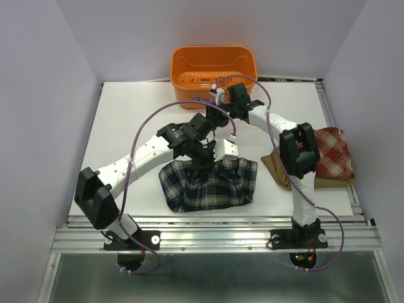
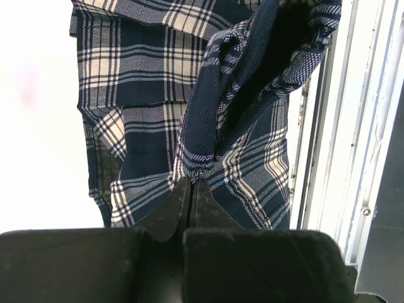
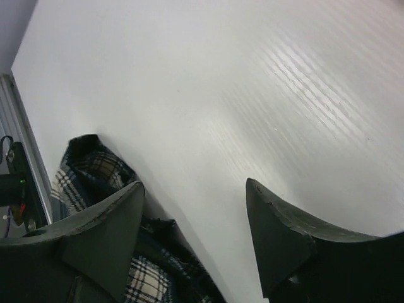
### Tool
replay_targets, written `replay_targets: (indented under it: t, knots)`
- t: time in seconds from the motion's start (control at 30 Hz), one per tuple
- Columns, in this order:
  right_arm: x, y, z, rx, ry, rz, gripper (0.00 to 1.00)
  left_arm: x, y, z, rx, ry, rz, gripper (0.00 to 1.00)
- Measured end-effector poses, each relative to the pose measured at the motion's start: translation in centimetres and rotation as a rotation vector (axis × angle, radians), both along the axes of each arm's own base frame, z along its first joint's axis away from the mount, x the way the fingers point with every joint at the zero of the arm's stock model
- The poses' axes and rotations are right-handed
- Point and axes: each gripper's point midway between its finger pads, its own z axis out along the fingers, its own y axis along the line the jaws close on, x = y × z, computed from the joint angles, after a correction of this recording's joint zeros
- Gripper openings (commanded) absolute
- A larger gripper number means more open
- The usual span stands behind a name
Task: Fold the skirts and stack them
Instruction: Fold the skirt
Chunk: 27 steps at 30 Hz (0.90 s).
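Observation:
My left gripper draws the plaid skirt's lifted fold outward and down onto bare table before the basket [image 2: 39, 148] next and lets it go, because the skirt lies bunched.
The navy-green-white plaid skirt [image 1: 221, 186] lies bunched on the white table [image 1: 126, 120] near the front edge. My left gripper [image 1: 203, 165] is shut on a fold of its upper edge and lifts it; the left wrist view shows the closed jaws [image 2: 190, 182] pinching the plaid cloth [image 2: 145, 76]. My right gripper [image 1: 209, 120] hovers just behind it, open and empty. In the right wrist view its jaws [image 3: 194, 183] stand wide apart over bare table, with the plaid skirt [image 3: 95, 164] at lower left. The red-and-white plaid skirt [image 1: 333, 154] lies folded on the tan skirt [image 1: 278, 169] at the right.
An orange plastic basket [image 1: 213, 63] stands at the back middle of the table. A metal rail [image 1: 221, 221] runs along the front edge. The two arms cross close together above the table's centre.

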Motion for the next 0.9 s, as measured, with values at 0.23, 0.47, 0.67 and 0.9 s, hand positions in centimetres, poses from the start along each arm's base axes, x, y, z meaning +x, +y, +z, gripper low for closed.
replay_targets:
  t: [0.23, 0.47, 0.67, 0.9]
  knots:
    - [-2.2, -1.1, -8.8, -0.073, 0.233, 0.001, 0.61, 0.2, 0.0, 0.3, -0.006, -0.005, 0.002, 0.00]
    - [-5.8, -0.7, -9.1, -0.012, 0.351, 0.072, 0.57, 3.2, 0.1, 1.3, -0.014, -0.069, 0.046, 0.00]
    - [-8.0, -0.8, -9.3, 0.024, 0.416, 0.115, 0.51, 6.4, 0.1, 0.5, 0.010, -0.143, 0.090, 0.00]
    - [-9.8, -0.3, -9.6, 0.035, 0.453, 0.159, 0.43, 9.2, -0.4, -0.6, 0.035, -0.214, 0.109, 0.00]
